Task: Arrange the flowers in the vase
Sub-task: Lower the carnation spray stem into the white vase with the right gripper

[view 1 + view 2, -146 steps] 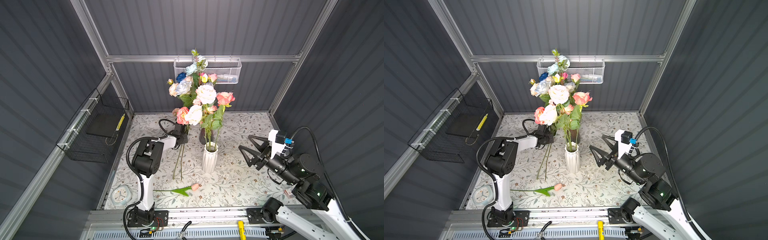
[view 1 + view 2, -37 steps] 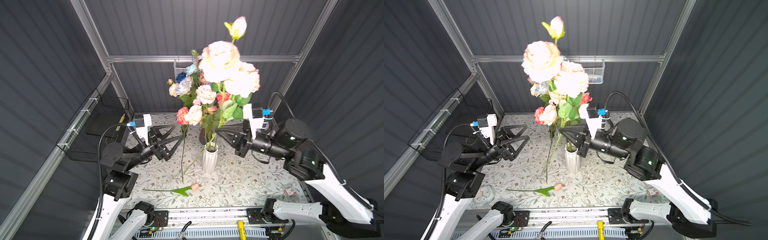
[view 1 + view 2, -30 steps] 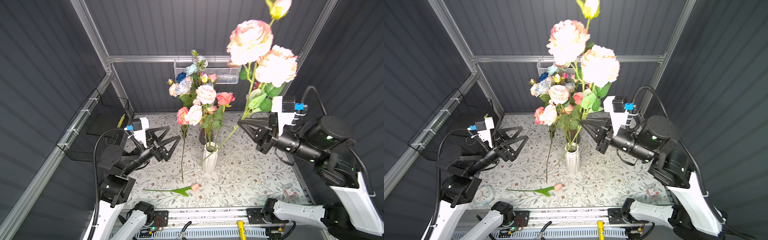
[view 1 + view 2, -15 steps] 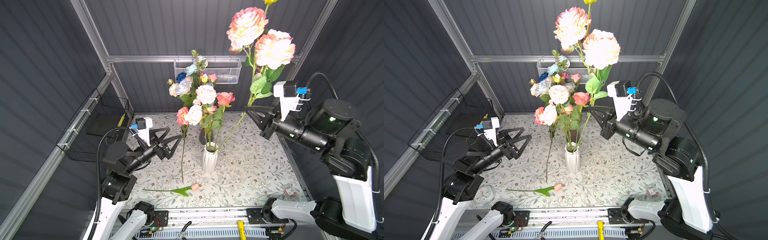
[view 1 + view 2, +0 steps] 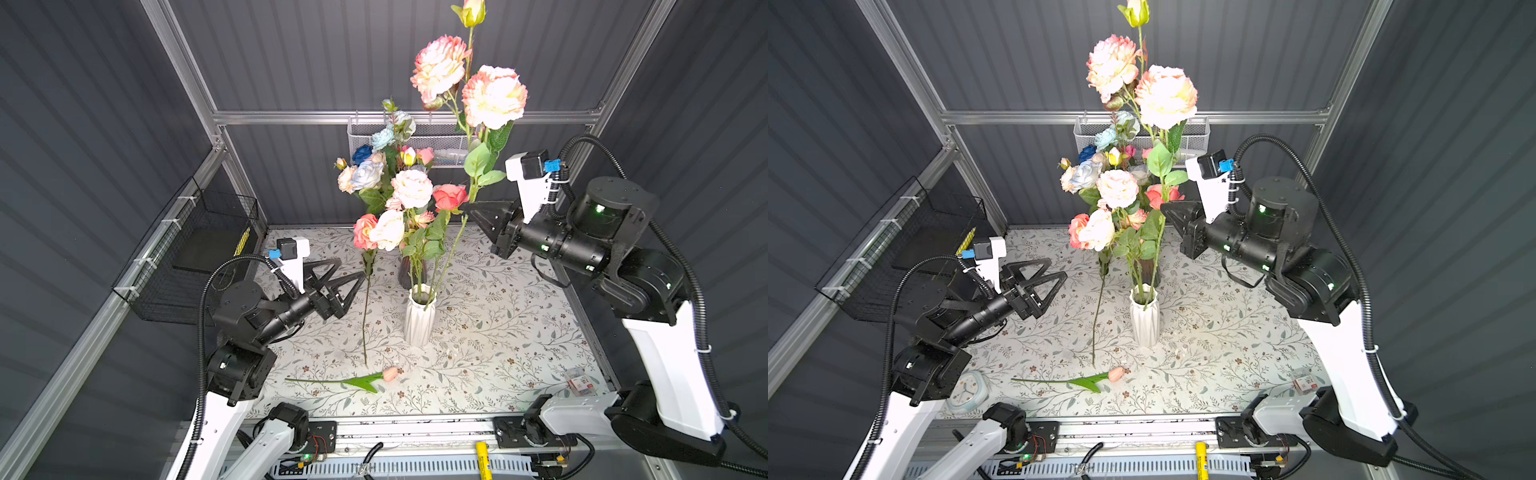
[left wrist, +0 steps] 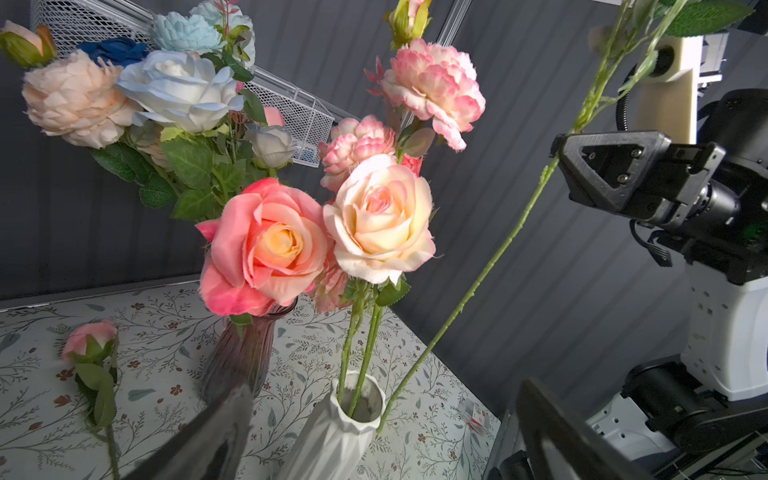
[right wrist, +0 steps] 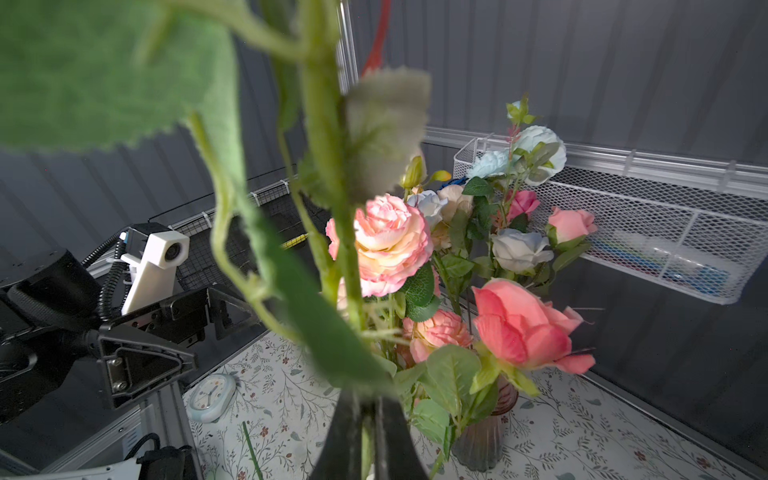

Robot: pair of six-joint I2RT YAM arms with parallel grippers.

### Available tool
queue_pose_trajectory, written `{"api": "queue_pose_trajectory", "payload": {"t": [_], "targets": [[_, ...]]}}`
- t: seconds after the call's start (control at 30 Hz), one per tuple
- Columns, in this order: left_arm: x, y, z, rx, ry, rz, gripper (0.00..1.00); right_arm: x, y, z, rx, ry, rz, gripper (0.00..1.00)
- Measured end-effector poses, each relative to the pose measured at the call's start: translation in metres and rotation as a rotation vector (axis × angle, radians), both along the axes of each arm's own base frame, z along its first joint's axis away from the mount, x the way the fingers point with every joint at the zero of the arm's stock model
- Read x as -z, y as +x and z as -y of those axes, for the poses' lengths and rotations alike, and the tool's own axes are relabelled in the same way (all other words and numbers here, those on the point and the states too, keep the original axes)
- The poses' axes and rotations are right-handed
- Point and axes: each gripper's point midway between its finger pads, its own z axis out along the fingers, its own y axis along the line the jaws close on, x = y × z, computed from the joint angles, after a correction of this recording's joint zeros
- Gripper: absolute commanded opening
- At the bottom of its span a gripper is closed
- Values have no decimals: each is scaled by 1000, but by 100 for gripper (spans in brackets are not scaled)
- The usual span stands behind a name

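I need to lower my right gripper next toward the white vase's opening (image 5: pixel 421 294) and slide the spray's stem inside before I release it, because the spray's lower tip is only at the vase's rim.
The white ribbed vase (image 5: pixel 419 320) (image 5: pixel 1145 322) (image 6: pixel 332 432) stands mid-table with two green stems in it. My right gripper (image 5: pixel 467 208) (image 5: pixel 1167 210) (image 7: pixel 368 415) is shut on the stem of a tall peony spray (image 5: pixel 492 95) (image 5: pixel 1165 95), held above and right of the vase. The spray's lower tip sits at the vase rim, seemingly just outside it in the left wrist view. My left gripper (image 5: pixel 353 274) (image 5: pixel 1059 272) (image 6: pixel 384 388) is open and empty, left of the vase. More flowers (image 5: pixel 390 187) fill a dark glass vase (image 6: pixel 241 353) behind. A pink tulip (image 5: pixel 388 373) lies in front.
One long-stemmed pink rose lies flat on the table left of the white vase. A white mesh basket (image 5: pixel 440 141) hangs on the back wall, a black wire basket (image 5: pixel 187 257) on the left wall. A small clock (image 5: pixel 965 390) lies front left, a packet (image 5: pixel 579 380) front right.
My right gripper has kept hold of the peony spray; the stem now stands with its tip at the vase rim. The left gripper has stayed open and hardly moved.
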Motion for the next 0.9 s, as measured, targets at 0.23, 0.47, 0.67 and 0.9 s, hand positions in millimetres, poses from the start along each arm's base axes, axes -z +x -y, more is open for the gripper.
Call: {"api": "queue_pose_trajectory", "payload": {"t": [0.23,0.47,0.67,0.9], "targets": [[0,1,0,-1,5,4,100,-29,-20,13,-18,44,50,0],[1,2,0,-3,6,1,100,-13,-4,6,1,2,24,0],[3,3,-1,-11,9,-1,100,51,27,-15,14,-82,-75,0],[21,14,-5,-63,30,-50,100,141,44,-32,7,-121,-232,17]]}}
